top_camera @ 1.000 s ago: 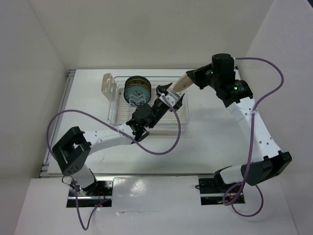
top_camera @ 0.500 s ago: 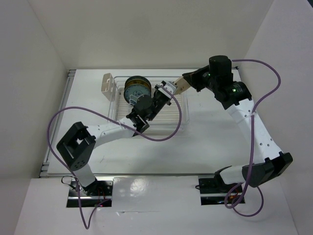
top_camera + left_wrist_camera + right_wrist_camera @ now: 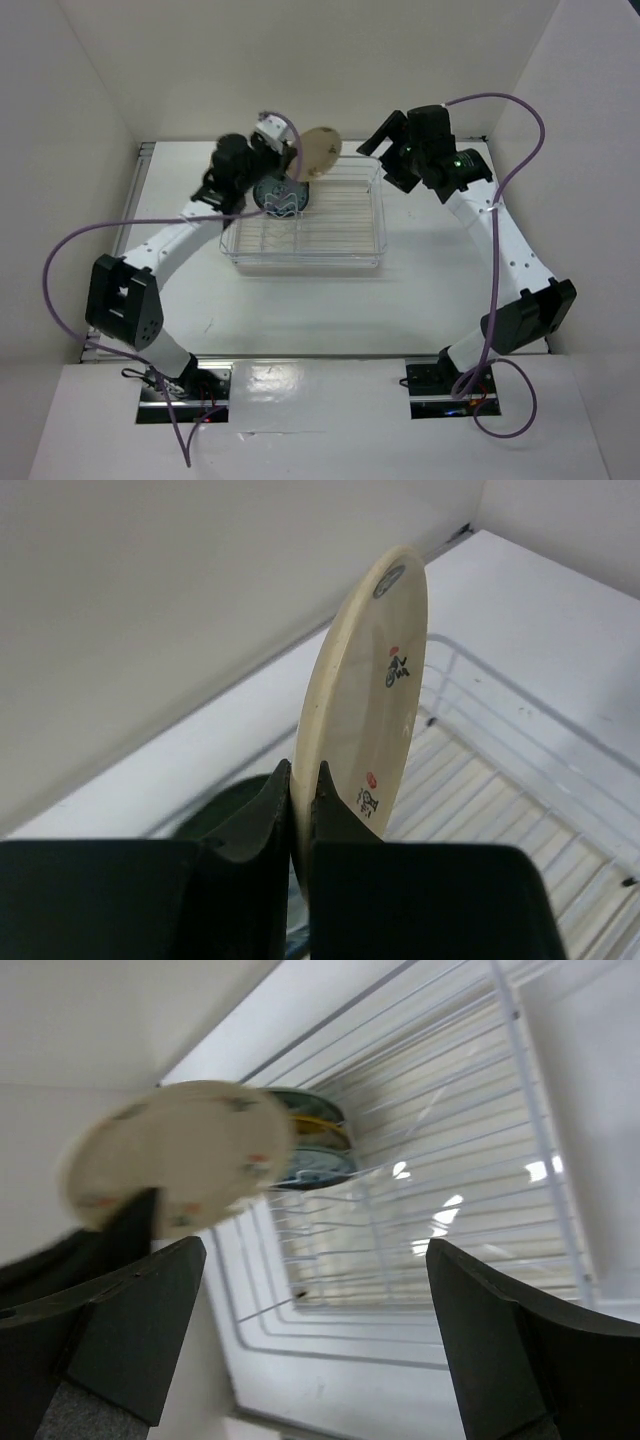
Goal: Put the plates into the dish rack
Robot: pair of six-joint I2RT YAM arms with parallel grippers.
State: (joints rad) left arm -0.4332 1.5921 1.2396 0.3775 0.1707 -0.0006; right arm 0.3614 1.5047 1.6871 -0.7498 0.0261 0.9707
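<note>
I will next turn my left gripper and lower it back toward the rack's slots by the teal plate's near side (image 3: 285, 210), because the slots are below the gripper and closer to my base.
My left gripper (image 3: 300, 160) is shut on the rim of a cream-beige plate (image 3: 321, 152), holding it on edge over the back middle of the dish rack (image 3: 340, 250). In the left wrist view the plate (image 3: 370, 690) is pinched between the fingers of the gripper (image 3: 303, 780), above the rack's white ribs (image 3: 500, 780). A teal plate (image 3: 280, 196) stands in the rack's back left slots. My right gripper (image 3: 378, 148) hangs open at the rack's back right corner, with nothing in it (image 3: 315, 1300). From there I see the cream plate (image 3: 180, 1155), blurred, with the teal plate (image 3: 318, 1165) and an amber rim (image 3: 322, 1126) behind it.
White walls close in the table at the back and on both sides. Purple cables loop off both arms; the left one (image 3: 70, 250) sweeps out to the left of the rack. The rack's clear rim (image 3: 300, 1350) lies just below my right fingers.
The cream plate has passed from the right gripper to the left. The left arm swung back and left with it. The right gripper opened and sank a little.
</note>
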